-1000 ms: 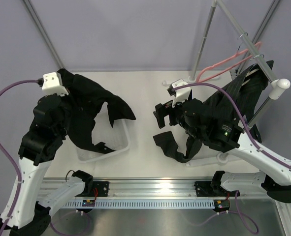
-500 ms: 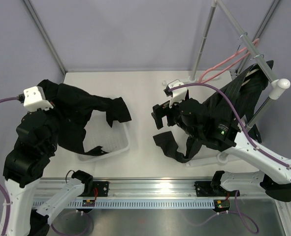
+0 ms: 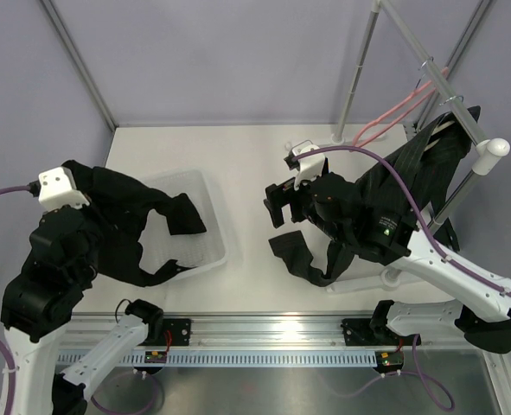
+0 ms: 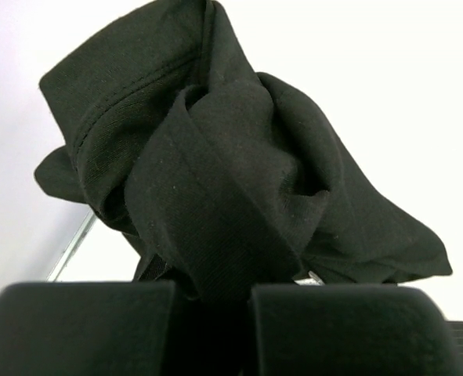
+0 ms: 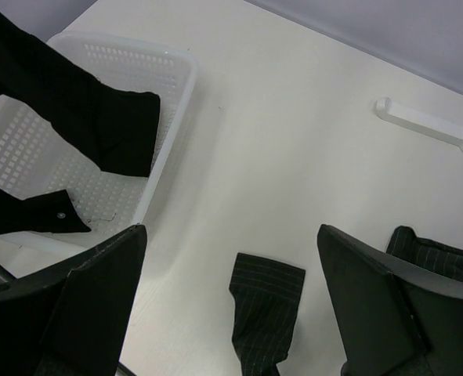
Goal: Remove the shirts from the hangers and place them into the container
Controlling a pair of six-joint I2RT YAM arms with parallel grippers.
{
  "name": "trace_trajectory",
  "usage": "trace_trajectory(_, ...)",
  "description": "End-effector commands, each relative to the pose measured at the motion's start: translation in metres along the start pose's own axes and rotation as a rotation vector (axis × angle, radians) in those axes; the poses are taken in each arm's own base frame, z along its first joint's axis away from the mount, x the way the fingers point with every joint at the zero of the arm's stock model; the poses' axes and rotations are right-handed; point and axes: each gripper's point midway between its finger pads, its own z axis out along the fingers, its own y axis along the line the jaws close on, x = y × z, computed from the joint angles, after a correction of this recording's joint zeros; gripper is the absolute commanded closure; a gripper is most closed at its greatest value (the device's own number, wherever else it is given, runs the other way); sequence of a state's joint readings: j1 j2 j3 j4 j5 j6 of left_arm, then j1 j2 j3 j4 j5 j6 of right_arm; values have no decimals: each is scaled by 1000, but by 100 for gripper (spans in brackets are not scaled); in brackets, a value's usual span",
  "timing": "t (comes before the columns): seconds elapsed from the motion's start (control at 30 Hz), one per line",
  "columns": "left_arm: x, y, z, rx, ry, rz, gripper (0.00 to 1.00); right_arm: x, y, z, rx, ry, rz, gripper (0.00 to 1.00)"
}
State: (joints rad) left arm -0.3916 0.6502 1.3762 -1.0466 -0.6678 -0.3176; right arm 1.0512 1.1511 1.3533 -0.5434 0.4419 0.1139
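Observation:
The black shirt still hangs over the container's end. My left gripper will next lower it and move it to the right in the top view, over the container.
My left gripper (image 4: 211,329) is shut on a bunched fold of the plain black shirt (image 4: 215,172). In the top view that gripper (image 3: 80,192) holds the black shirt (image 3: 143,216) at the container's left end, and the cloth trails across the white perforated container (image 3: 213,226). My right gripper (image 3: 281,203) hangs open and empty over the table. Its jaws (image 5: 231,235) stand wide above the pinstriped shirt's sleeve cuff (image 5: 264,309). The pinstriped shirt (image 3: 424,169) hangs on the rack at the right, sleeve (image 3: 303,255) on the table. A bare pink hanger (image 3: 393,112) hangs on the pole.
The grey rack pole (image 3: 458,108) slants across the upper right, with a white knob (image 3: 495,149) at its near end. A white rack foot (image 5: 427,121) lies on the table beyond the right gripper. Frame posts stand at the back left (image 3: 78,65) and back right.
My left arm has swung left and toward the near edge, dragging the black shirt lower over the container and uncovering its far side. The right arm has barely shifted left.

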Motion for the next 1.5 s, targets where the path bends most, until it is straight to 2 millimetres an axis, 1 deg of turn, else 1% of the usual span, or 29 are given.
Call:
trace_trajectory(0.0,-19,-5,-3,27,-67,-53,100,-15,6,-3,-32,-37,29,1)
trace_trajectory(0.07,4,-31,14,107,8,-21,100,-15,6,-2,-33,-35,32,1)
trace_trajectory(0.1,8,-45,23,141,19,-22,100,-14,6,-1,-31,-33,32,1)
trace_trajectory(0.13,21,-60,37,165,63,-4,100,-14,6,-2,-32,-30,30,1)
trace_trajectory(0.17,46,-77,48,211,130,10,100,-15,6,-2,-32,-31,31,1)
trace_trajectory(0.23,61,-105,69,267,163,-16,100,-17,5,-4,-31,-34,32,1)
trace_trajectory(0.27,79,-116,76,305,207,-14,100,-18,5,-5,-30,-37,30,0)
trace_trajectory(0.33,84,-133,89,341,211,-37,100,-19,4,-6,-28,-36,25,1)
trace_trajectory(0.37,94,-141,97,349,245,-36,100,-23,5,-8,-32,-43,28,1)
trace_trajectory(0.47,115,-146,120,326,305,-53,100,-25,6,-8,-38,-39,27,1)
trace_trajectory(0.57,135,-131,140,241,343,-116,100,-26,5,-12,-43,-42,30,1)
trace_trajectory(0.6,146,-119,151,189,364,-137,100,-27,5,-12,-45,-45,33,0)
trace_trajectory(0.63,164,-111,155,152,398,-155,100,-28,5,-15,-46,-49,35,1)
trace_trajectory(0.7,180,-96,166,101,424,-208,100,-30,3,-19,-48,-57,39,1)
trace_trajectory(0.73,206,-88,166,81,468,-248,100,-31,3,-20,-48,-61,43,1)
trace_trajectory(0.8,219,-83,175,104,487,-344,100,-34,1,-23,-49,-72,52,1)
trace_trajectory(0.83,240,-78,173,92,532,-378,100,-35,3,-24,-57,-74,53,1)
trace_trajectory(0.93,264,-84,179,141,615,-464,100,-35,6,-25,-71,-70,42,1)
trace_trajectory(1.03,281,-101,180,205,702,-533,100,-27,10,-20,-80,-30,18,0)
trace_trajectory(1.07,282,-109,178,251,723,-555,100,-23,11,-19,-87,-18,13,1)
trace_trajectory(1.1,282,-113,178,272,730,-564,95,-19,13,-17,-91,-10,11,0)
trace_trajectory(1.13,275,-117,178,295,717,-575,86,-15,16,-16,-105,-1,16,1)
trace_trajectory(1.17,270,-121,175,312,710,-570,64,-4,18,-13,-114,20,12,1)
trace_trajectory(1.23,251,-121,173,313,657,-542,52,6,22,-13,-128,42,23,1)
trace_trajectory(1.27,238,-123,162,310,621,-506,47,13,23,-11,-131,59,20,0)
trace_trajectory(1.33,201,-126,155,319,530,-465,31,21,24,-11,-133,69,18,0)
trace_trajectory(1.4,173,-123,136,317,463,-430,23,36,30,-8,-141,100,2,0)
trace_trajectory(1.43,146,-125,131,333,402,-410,20,40,29,-8,-117,105,3,0)
trace_trajectory(1.47,133,-123,125,325,365,-397,17,48,36,-9,-122,120,-12,1)
